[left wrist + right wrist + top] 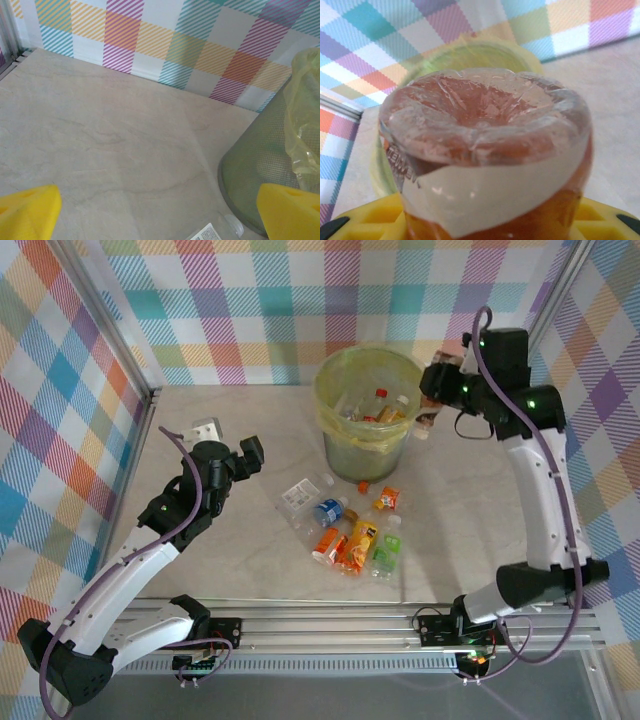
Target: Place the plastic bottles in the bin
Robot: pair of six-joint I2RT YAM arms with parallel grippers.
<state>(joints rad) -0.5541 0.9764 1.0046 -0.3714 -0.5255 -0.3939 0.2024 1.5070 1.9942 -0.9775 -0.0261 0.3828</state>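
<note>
My right gripper still holds the plastic bottle [427, 423] outside the lined bin and will next go over the bin's rim and across the bin's opening [368, 390] to release it.
My right gripper [436, 400] hangs just right of the bin [365, 410], shut on a plastic bottle [427, 423]. In the right wrist view that bottle's clear ribbed base and white label [485, 150] sit between the yellow fingers [360, 220], with the bin's pale green rim [470, 50] behind. The bin, lined with a yellowish bag, holds a few bottles [378, 408]. Several bottles lie in front of it: a clear one [303, 493], a blue one [330, 511], orange ones [345, 543] and a green one [387, 552]. My left gripper [250, 455] is open and empty, left of the pile.
In the left wrist view the bin's mesh wall [255, 170] stands at the right and the clear bottle's cap end [220, 231] at the bottom edge. Checked walls enclose the table.
</note>
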